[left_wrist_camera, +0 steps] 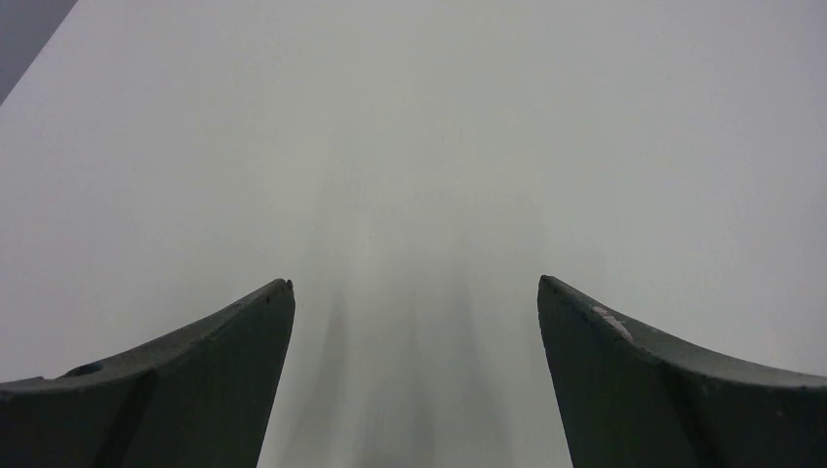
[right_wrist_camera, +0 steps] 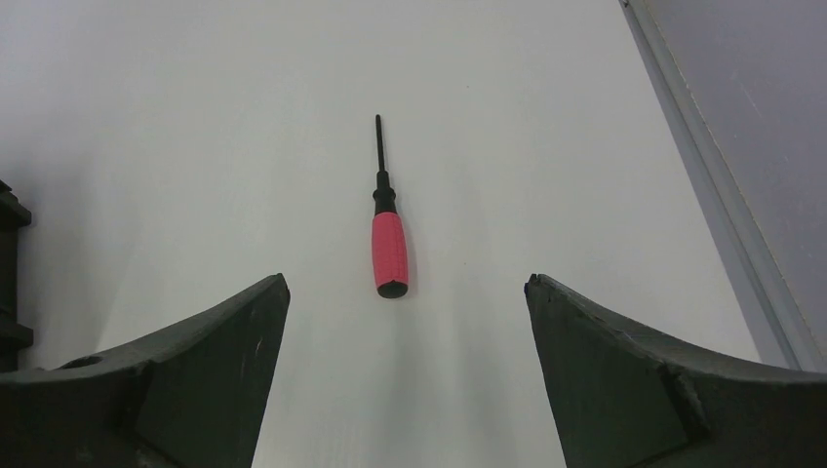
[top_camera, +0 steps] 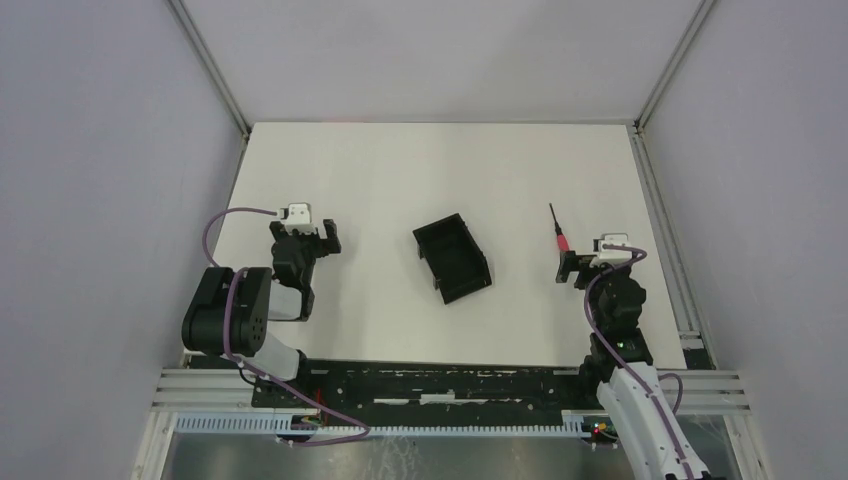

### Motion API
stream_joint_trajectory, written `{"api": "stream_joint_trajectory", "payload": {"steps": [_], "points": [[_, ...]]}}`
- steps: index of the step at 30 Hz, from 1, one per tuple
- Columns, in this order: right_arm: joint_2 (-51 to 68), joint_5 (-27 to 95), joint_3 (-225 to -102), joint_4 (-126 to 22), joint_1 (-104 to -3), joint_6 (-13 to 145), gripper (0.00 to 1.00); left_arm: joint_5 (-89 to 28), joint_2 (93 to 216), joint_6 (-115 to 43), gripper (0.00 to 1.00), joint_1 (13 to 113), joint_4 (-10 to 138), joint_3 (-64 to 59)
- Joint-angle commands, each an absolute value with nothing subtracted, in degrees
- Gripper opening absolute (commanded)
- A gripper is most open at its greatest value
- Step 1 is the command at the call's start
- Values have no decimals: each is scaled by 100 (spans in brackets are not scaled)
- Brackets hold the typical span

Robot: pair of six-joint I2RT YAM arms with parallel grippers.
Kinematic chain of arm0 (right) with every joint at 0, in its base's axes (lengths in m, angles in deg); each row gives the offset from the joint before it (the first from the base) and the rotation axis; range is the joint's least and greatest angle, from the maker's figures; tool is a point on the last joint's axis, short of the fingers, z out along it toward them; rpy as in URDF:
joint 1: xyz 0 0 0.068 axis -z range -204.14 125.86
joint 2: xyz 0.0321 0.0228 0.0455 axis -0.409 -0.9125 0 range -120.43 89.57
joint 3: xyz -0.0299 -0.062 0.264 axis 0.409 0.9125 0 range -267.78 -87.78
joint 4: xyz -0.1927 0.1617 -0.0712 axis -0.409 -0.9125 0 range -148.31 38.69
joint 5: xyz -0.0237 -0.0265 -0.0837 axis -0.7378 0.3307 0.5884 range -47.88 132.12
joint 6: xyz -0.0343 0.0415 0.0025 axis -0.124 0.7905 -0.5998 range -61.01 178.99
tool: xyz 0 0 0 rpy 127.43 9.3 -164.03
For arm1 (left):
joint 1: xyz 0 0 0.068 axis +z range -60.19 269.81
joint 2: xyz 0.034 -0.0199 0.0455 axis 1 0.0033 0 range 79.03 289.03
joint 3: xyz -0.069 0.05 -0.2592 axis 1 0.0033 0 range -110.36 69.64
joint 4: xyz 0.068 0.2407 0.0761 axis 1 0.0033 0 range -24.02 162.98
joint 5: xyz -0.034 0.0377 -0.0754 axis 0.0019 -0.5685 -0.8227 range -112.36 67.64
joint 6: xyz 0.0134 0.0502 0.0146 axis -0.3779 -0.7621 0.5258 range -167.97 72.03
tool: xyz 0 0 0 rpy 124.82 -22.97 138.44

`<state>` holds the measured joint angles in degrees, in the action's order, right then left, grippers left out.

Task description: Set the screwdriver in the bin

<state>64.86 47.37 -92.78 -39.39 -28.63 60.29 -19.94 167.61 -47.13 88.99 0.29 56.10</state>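
Note:
The right gripper reaches outward and descends next until its fingers straddle the screwdriver's red handle (top_camera: 562, 241) (right_wrist_camera: 389, 246). The handle lies below and outward, in line with the finger gap.
The screwdriver (top_camera: 560, 237), red handle and slim black shaft, lies flat on the white table at the right, shaft pointing away from the arms. In the right wrist view the screwdriver (right_wrist_camera: 388, 244) rests just ahead of my right gripper (right_wrist_camera: 407, 281), handle end nearest and roughly centred between the wide-open fingers, touching neither. That right gripper (top_camera: 598, 264) sits just behind it. The black bin (top_camera: 452, 260) stands open-topped and skewed mid-table; a sliver of the bin (right_wrist_camera: 8, 292) shows at the left edge. My left gripper (top_camera: 306, 236) (left_wrist_camera: 414, 281) is open over bare table.
Grey enclosure walls close in the table (top_camera: 400, 170) on the left, back and right. An aluminium rail (top_camera: 665, 230) (right_wrist_camera: 722, 195) runs along the table's right edge, close to the right arm. The arm bases sit on a black rail (top_camera: 450, 385) at the near edge.

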Motion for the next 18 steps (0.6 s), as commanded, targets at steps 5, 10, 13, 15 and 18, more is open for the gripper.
{"api": "stream_joint_trajectory", "payload": {"steps": [5, 10, 13, 15, 18], "points": [[5879, 4700, -10784, -4407, -2860, 6211, 98, -2047, 16719, -4630, 100, 8920, -143, 5549], [4531, 4734, -12755, -5992, -2854, 5965, 98, -2043, 16719, -4630, 100, 8920, -143, 5549], [3266, 5114, -14453, -7685, -2854, 5584, 98, -2043, 16723, -4630, 100, 8920, -143, 5549], [2172, 5153, -15813, -8979, -2854, 5284, 98, -2045, 16723, -4630, 100, 8920, -143, 5549], [1256, 5098, -16662, -9603, -2842, 5213, 98, -2047, 16719, -4630, 100, 8920, -143, 5549]]}}
